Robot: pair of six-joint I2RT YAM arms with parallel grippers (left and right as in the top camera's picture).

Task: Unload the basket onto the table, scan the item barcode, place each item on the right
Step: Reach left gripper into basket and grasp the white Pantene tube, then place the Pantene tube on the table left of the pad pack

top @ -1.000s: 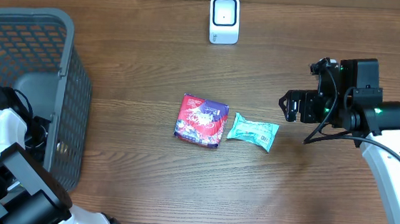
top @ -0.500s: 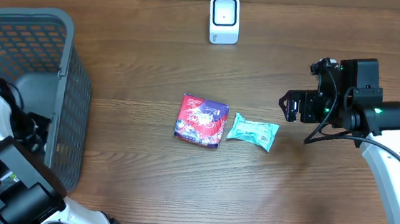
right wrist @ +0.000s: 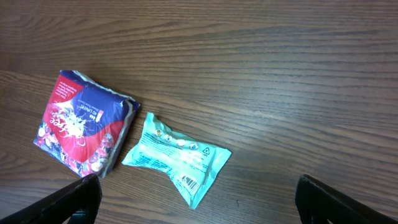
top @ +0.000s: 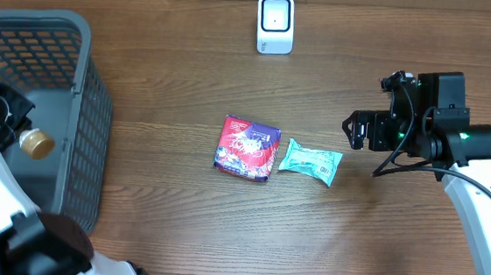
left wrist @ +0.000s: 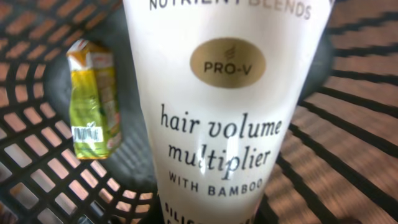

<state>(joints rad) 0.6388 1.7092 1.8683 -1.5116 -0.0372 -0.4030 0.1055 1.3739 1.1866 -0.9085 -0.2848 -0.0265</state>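
Observation:
The side of the basket (top: pixel 84 63) blocks the way to the middle of the table, so my left gripper should lift the bottle over it and then bring the bottle down beside the red and purple packet.
My left gripper (top: pixel 11 121) hangs over the grey basket (top: pixel 84 63) at the table's left, shut on a cream hair-product bottle (left wrist: pixel 227 106). The bottle fills the left wrist view with its printed front, and no barcode shows on it. Its gold cap (top: pixel 36 143) is visible from overhead. The white scanner (top: pixel 275 23) stands at the back centre. Over the right side of the table, my right gripper (right wrist: pixel 208 196) is open with nothing between its fingers. It sits just right of a teal packet (right wrist: pixel 177 155) whose barcode faces up.
A red and purple packet (top: pixel 247 148) lies at mid-table, close to the teal packet (top: pixel 310 161). Inside the basket a yellow packet (left wrist: pixel 93 99) rests on the solid floor, barcode up. The basket wall stands between my left arm and the table's middle.
My left arm has risen from the basket floor with the bottle, so its gold cap now shows from overhead. The right arm and both packets on the table have not moved.

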